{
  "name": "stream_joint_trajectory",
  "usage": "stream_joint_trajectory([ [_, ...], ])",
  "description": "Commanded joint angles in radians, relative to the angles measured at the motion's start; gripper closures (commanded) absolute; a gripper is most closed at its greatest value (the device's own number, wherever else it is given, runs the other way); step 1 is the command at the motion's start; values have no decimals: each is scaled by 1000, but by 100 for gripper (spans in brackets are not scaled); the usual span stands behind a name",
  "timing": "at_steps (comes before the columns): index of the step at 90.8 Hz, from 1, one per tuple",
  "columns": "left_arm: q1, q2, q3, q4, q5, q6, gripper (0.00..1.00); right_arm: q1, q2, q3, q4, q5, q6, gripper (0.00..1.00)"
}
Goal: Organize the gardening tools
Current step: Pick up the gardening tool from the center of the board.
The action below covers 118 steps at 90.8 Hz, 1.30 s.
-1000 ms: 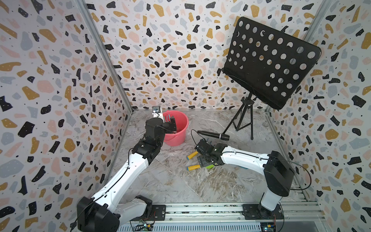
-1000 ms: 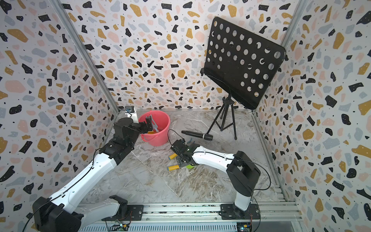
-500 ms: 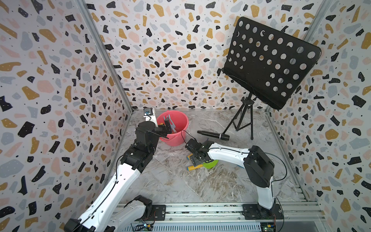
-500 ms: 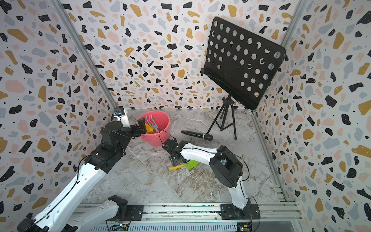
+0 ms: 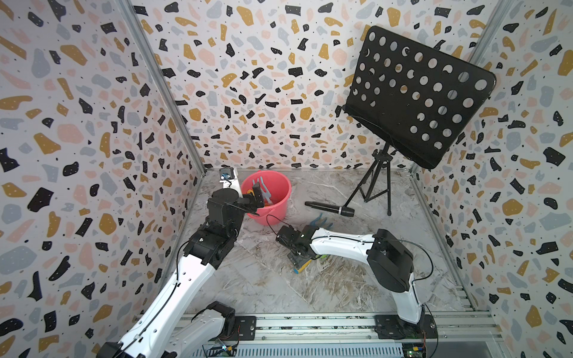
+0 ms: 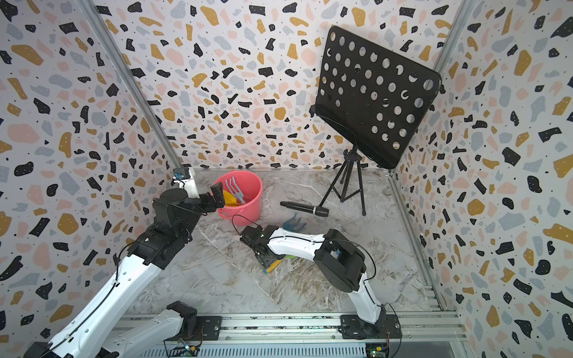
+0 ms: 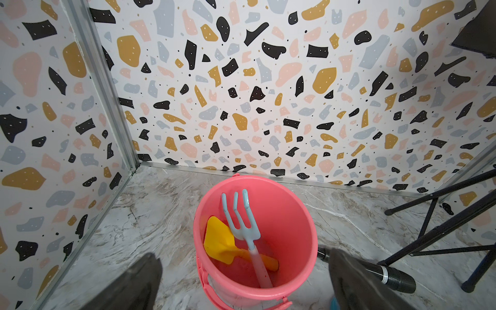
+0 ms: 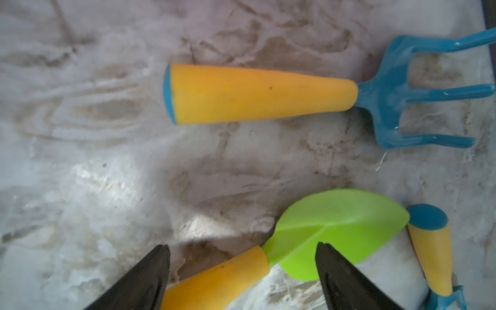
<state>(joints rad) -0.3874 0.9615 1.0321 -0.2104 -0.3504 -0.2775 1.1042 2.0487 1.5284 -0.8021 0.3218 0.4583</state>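
The right gripper moves down and back onto the trowel's yellow handle next, as one finger overlaps the trowel's green blade.
A pink bucket stands at the back left and holds a light-blue rake and a yellow shovel. My left gripper hovers open and empty at its near rim. My right gripper is open, low over the floor, jaws either side of the green trowel's yellow handle without closing on it. A blue fork lies just beyond; its blue-capped handle shows. Another blue fork lies behind the arm.
A black microphone lies right of the bucket. A black music stand on a tripod occupies the back right. Patterned walls close in three sides, and a metal rail runs along the front.
My right arm has swung left, carrying its gripper left and slightly forward over the trowel's handle. My left wrist has drawn back a little from the bucket.
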Motion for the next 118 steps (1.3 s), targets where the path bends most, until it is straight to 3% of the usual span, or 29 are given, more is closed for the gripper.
stream_joint_trajectory([
  [1, 4, -18, 13, 27, -16, -11, 0, 19, -53, -21, -77, 31, -8, 9],
  [32, 5, -21, 2, 27, -13, -25, 1, 20, -216, -224, -45, -9, 75, 3],
  [60, 4, -25, -4, 27, -9, -35, 1, 16, -307, -342, 25, -64, 126, 6],
  [92, 4, -13, -6, 1, -2, -42, 0, -11, -307, -421, 110, -174, 149, 23],
  [118, 4, 3, 5, -15, 16, -38, 0, -27, -333, -475, 164, -212, 151, 50],
])
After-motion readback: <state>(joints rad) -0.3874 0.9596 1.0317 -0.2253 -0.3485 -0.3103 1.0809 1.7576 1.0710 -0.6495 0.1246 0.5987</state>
